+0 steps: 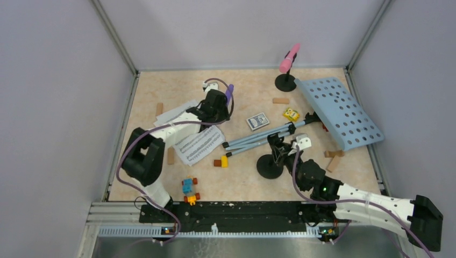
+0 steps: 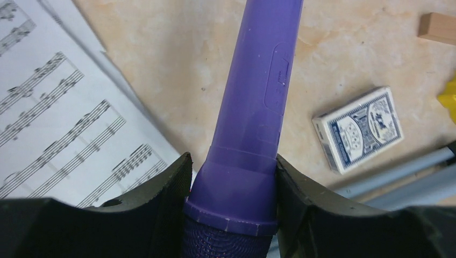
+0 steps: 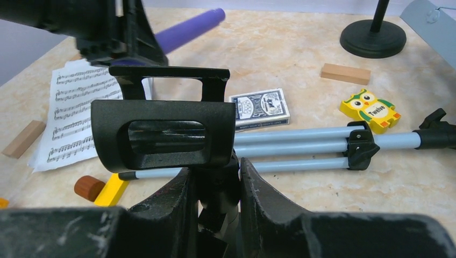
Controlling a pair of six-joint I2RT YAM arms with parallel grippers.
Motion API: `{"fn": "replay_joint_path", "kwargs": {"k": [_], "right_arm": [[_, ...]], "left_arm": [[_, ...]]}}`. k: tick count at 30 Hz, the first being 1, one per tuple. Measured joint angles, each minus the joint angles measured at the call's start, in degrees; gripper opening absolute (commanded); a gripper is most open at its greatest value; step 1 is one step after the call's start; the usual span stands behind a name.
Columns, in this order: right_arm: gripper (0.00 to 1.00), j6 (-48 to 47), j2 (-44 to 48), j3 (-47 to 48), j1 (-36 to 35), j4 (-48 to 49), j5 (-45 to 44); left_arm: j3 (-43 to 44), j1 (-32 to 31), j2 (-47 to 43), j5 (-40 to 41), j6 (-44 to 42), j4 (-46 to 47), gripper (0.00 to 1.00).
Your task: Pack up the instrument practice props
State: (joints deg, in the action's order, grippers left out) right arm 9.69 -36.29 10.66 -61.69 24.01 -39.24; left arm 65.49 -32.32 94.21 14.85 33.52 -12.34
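The left gripper will next bring the purple microphone (image 1: pixel 229 94) down toward the box and let go of it there.
My left gripper (image 2: pixel 232 177) is shut on the purple toy microphone (image 2: pixel 258 97) just above its mesh head, held over the sheet-music pages (image 2: pixel 54 107) at the table's left (image 1: pixel 218 102). My right gripper (image 3: pixel 215 183) is shut on the neck of a black mic holder (image 3: pixel 161 134), whose round base (image 1: pixel 269 166) stands mid-table. The pink microphone (image 1: pixel 289 58) sits in the other holder (image 1: pixel 285 82) at the back. The pale blue music desk (image 1: pixel 340 110) stands tilted up at the right, its tripod legs (image 1: pixel 263 137) folded beside the held holder.
A blue-white card box (image 1: pixel 258 121) lies between the arms. A yellow owl piece (image 1: pixel 291 114), wooden blocks (image 1: pixel 280 100) and small toy bricks (image 1: pixel 189 189) are scattered over the table. Walls close in the left, back and right.
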Motion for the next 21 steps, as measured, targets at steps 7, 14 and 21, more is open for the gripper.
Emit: {"fn": "replay_joint_path", "kwargs": {"k": [7, 14, 21], "right_arm": [[0.0, 0.94, -0.46, 0.37, 0.0, -0.2, 1.07], [0.0, 2.58, 1.36, 0.26, 0.0, -1.44, 1.97], [0.0, 3.67, 2.51, 0.24, 0.0, -2.82, 2.69]], "left_arm": [[8.96, 0.02, 13.88, -0.76, 1.46, 1.84, 0.0], [18.91, 0.02, 22.64, -2.47, 3.1, -0.59, 0.0], [20.02, -0.24, 26.23, -4.96, 5.03, -1.44, 0.1]]}}
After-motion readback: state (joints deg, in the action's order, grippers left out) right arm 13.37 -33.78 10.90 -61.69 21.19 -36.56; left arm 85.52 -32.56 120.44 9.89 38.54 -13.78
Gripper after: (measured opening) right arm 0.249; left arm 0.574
